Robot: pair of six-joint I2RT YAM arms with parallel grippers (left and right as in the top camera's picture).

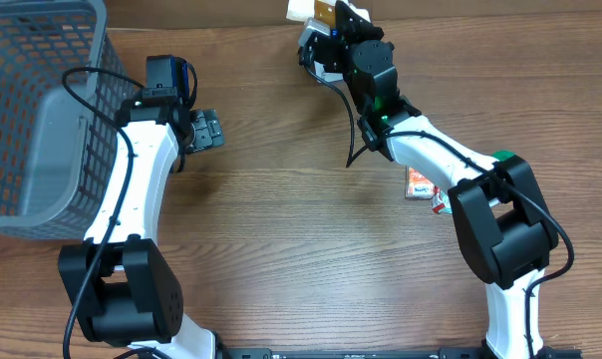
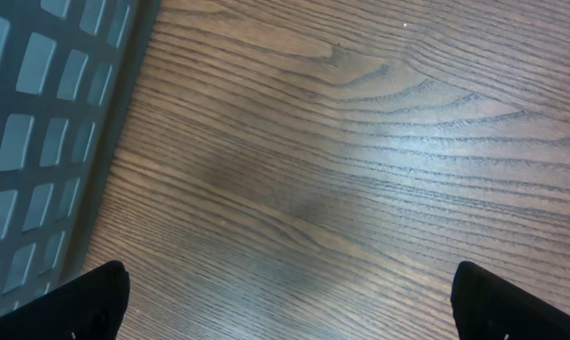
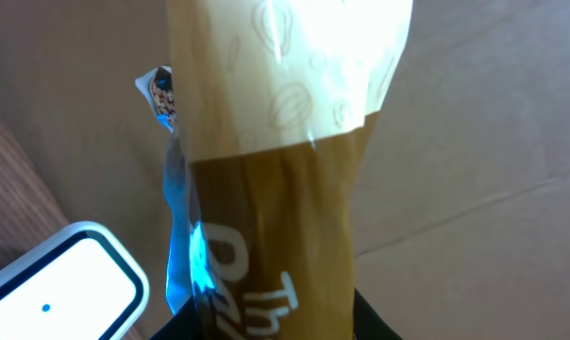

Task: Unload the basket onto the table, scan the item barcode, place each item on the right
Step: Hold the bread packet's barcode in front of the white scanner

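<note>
My right gripper should next go back and down and release the snack packet [image 1: 323,12] on the clear wood by the orange packet, since that's back from and below it.
The item is a brown and cream snack packet [image 3: 285,142] with white lettering, and my right gripper [image 3: 277,329] is shut on its lower end. It stands upright in front of the camera, and no barcode shows on this side. A white scanner [image 3: 63,291] with a bright window lies just left of the packet. In the overhead view the right gripper [image 1: 333,28] holds the packet [image 1: 323,12] at the table's far edge, beside the white scanner [image 1: 299,10]. My left gripper [image 2: 290,307] hangs open over bare wood, its fingers [image 2: 96,300] wide apart.
A grey mesh basket [image 1: 32,110] fills the far left, and its wall [image 2: 40,142] runs close to the left gripper [image 1: 206,130]. An orange packet [image 1: 419,182], a red and white item [image 1: 441,203] and a green thing [image 1: 502,157] lie by the right arm.
</note>
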